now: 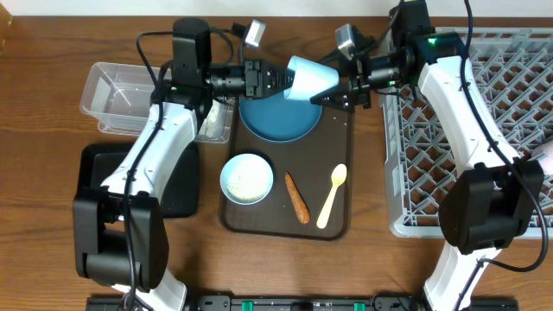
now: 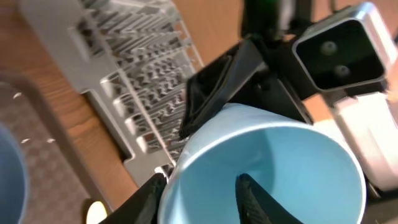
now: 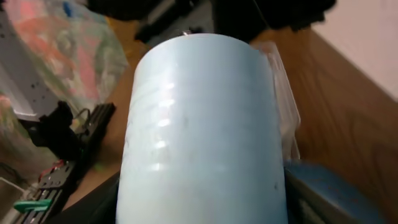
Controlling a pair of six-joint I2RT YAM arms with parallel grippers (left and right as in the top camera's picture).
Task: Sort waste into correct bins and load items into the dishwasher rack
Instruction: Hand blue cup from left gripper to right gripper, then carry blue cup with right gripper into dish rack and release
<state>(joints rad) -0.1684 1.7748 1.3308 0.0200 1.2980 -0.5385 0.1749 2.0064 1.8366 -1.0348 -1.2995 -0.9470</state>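
I will swing my right gripper over the rack, lower the cup [image 1: 313, 78] onto the slots beside the pink thing and release it, because my left gripper is open.
The small blue cup [image 1: 313, 78] hangs tilted in the air above the dark blue plate [image 1: 268, 121]. My right gripper [image 1: 337, 91] is shut on the cup's body, whose side fills the right wrist view [image 3: 205, 124] between the fingers [image 3: 202, 208]. My left gripper [image 1: 287, 82] is open and straddles the cup's rim [image 2: 280, 174], one finger outside and one inside [image 2: 199, 180], with a gap to the wall. The pale blue bowl [image 1: 247, 179] holds white rice. The carrot piece [image 1: 297, 197] and pale yellow spoon [image 1: 332, 195] lie beside it.
The plate, bowl, carrot and spoon sit on a brown serving tray [image 1: 272, 220]. The grey rack [image 1: 484, 104] stands at the right, with something pink [image 1: 544, 155] at its right edge. The clear tub [image 1: 117, 91] is at the far left, the black tray [image 1: 177, 186] below it.
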